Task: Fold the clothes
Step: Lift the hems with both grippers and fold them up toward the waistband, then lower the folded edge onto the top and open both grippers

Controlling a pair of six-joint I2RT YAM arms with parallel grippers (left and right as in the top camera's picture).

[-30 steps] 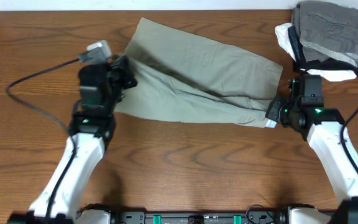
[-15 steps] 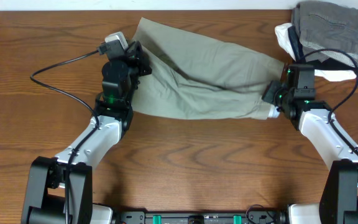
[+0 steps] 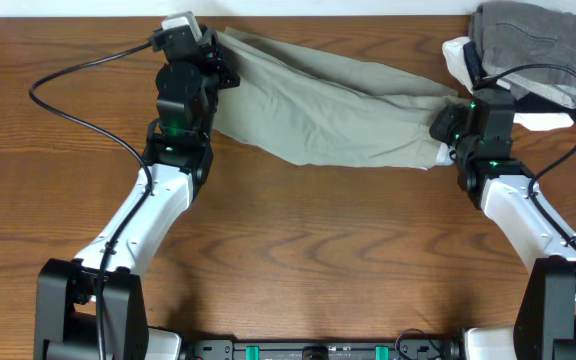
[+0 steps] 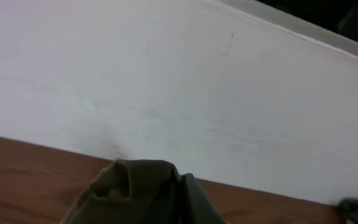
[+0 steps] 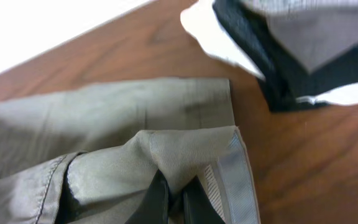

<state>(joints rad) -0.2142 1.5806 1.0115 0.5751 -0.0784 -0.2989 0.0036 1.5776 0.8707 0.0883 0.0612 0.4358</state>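
The layer shows uncovered beyond the raised fold at the far corner of the shorts' under layer (image 3: 445,90) (image 5: 219,92), so my right gripper needs to move outward over that corner next and release the fold there.
The pale khaki-green shorts (image 3: 338,105) lie folded lengthways across the far middle of the table. My left gripper (image 3: 211,60) is shut on their left end near the table's back edge; in the left wrist view a bunched fold of the shorts (image 4: 138,196) rises between the fingers. My right gripper (image 3: 446,128) is shut on the right end by the waistband. In the right wrist view the dark fingers (image 5: 176,198) pinch a raised fold of the shorts (image 5: 185,152), with the waistband lining showing beside them.
A stack of folded garments, dark grey (image 3: 528,45) over black and white, sits at the back right corner and shows in the right wrist view (image 5: 303,37). A white wall (image 4: 179,93) rises behind the table's back edge. A black cable (image 3: 78,110) loops left.
Both grippers have carried the near edge of the shorts away from me toward the back edge, folding them over. Both arms moved up and to the back.
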